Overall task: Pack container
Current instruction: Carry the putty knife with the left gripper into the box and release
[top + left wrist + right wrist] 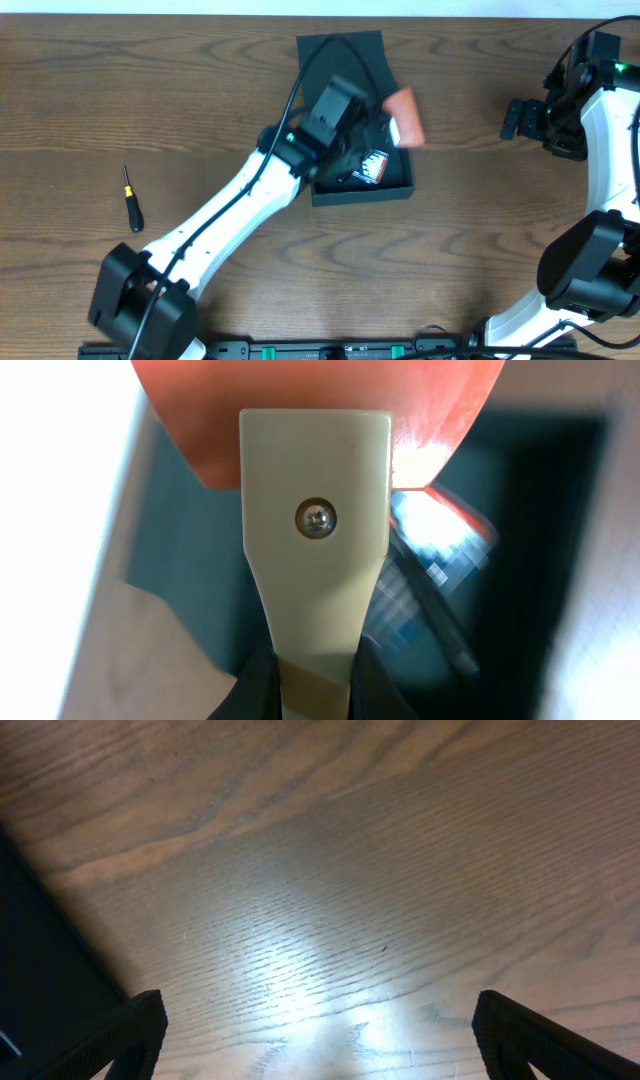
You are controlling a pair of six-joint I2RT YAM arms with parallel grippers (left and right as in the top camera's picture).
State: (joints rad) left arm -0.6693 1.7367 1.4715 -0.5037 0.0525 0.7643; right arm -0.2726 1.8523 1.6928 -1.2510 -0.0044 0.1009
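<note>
The left gripper lowers toward the box's teal inside next and releases the beige handle, because the scraper's orange-red blade (405, 115) still hangs above the open box.
The container (345, 50) is a dark teal-grey box lying open at the table's middle back, its flap lid folded away from me. My left gripper (368, 128) hovers over it, shut on the beige handle (315, 560) of a scraper. The scraper's orange-red blade (405, 115) sticks out over the box's right side. In the left wrist view the gripper (315, 682) pinches the handle between dark fingers, the blade (320, 410) fills the top, and the box's teal inside (190, 550) lies below. My right gripper (525, 118) hangs open at the far right, with only wood between its fingertips (135, 1030).
Inside the box lie a printed packet (372, 165) and a dark, thin pen-like tool (440, 630). A small black screwdriver (131, 198) rests on the wood at the left. A dark edge (40, 950) shows at the left of the right wrist view.
</note>
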